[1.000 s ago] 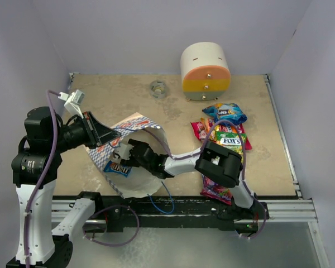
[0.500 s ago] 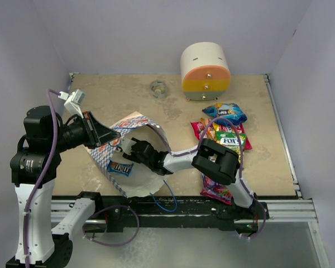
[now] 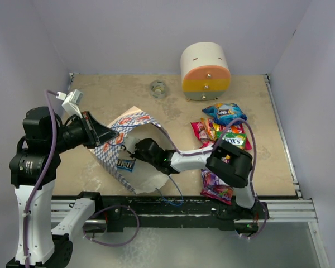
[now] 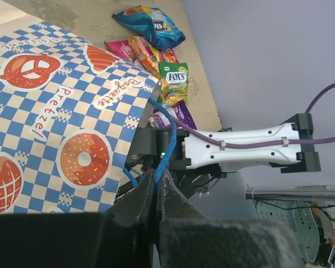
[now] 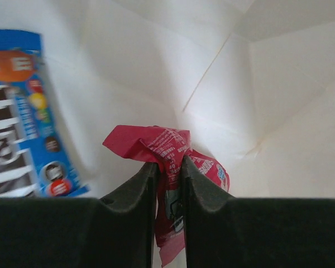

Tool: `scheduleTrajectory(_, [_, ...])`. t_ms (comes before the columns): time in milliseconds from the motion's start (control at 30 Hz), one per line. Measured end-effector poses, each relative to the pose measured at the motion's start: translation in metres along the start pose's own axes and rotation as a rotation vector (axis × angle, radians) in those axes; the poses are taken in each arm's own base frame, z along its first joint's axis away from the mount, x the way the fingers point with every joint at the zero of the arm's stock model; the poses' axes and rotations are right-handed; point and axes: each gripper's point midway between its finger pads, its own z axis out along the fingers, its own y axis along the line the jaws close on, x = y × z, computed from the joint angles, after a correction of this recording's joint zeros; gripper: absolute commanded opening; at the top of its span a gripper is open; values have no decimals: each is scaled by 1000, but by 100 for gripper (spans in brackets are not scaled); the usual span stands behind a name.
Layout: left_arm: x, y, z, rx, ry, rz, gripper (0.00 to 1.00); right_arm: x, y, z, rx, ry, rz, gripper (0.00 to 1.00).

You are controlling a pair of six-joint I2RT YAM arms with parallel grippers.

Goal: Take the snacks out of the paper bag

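The packet should come free among the others next, once my right gripper draws it from the bag [image 3: 127, 124] and over the snack pile. The pile lies to the bag's right in the top view.
The paper bag [image 3: 127, 124], blue-and-white checkered with a cream lining, lies on its side with its mouth towards the right arm. My left gripper [image 3: 102, 134] holds it up, shut on the thin blue cord handle [image 4: 166, 134] that runs between the fingertips of my left gripper [image 4: 155, 180]. My right gripper [image 3: 134, 152] reaches inside the bag. In the right wrist view my right gripper [image 5: 168, 167] is shut on a crumpled red snack packet [image 5: 151, 142]. A blue M&M's packet [image 5: 22, 111] lies beside it on the lining, also visible from above as the blue packet [image 3: 124, 164].
Several snack packets [image 3: 223, 129] lie in a pile on the table at the right, with a purple packet [image 3: 215, 187] nearer the front edge. A rounded cream-orange-yellow drawer box [image 3: 205, 71] stands at the back. A small ring [image 3: 157, 88] lies to its left. Walls enclose the table.
My right gripper's jaws have closed on the red packet inside the bag, and the right arm's elbow has swung to the right. The bag has shifted slightly. The left gripper keeps its grip.
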Motion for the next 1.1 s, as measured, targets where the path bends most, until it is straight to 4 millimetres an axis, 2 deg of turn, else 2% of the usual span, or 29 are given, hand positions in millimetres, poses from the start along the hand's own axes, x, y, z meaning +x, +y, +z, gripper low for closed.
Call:
scheduleTrajectory(133, [-1, -1, -2, -2, -14, 3, 0, -19, -6, -29, -32, -56, 24, 16])
scheduleTrajectory(267, [-3, -2, -4, -5, -33, 14, 0, -39, 0, -56, -91, -123, 44, 14])
scheduleTrajectory(333, [-5, -2, -4, -6, -41, 19, 0, -41, 10, -68, -131, -144, 50, 14])
scheduleTrajectory(467, [-7, 1, -3, -20, -51, 19, 0, -33, 33, -88, -212, -144, 51, 13])
scheduleTrajectory(567, [-11, -1, -2, -14, -67, 14, 0, -27, 45, -97, -259, -136, 61, 11])
scheduleTrajectory(767, [-25, -11, 0, 30, -106, 10, 0, -20, 52, -97, -281, -87, 60, 10])
scheduleTrajectory(933, [-35, -8, 6, 9, -122, 0, 0, -34, 57, -106, -314, -113, 40, 10])
scheduleTrajectory(1100, [-61, -7, 1, -67, -194, 27, 0, -59, 56, -127, -346, -182, 40, 10])
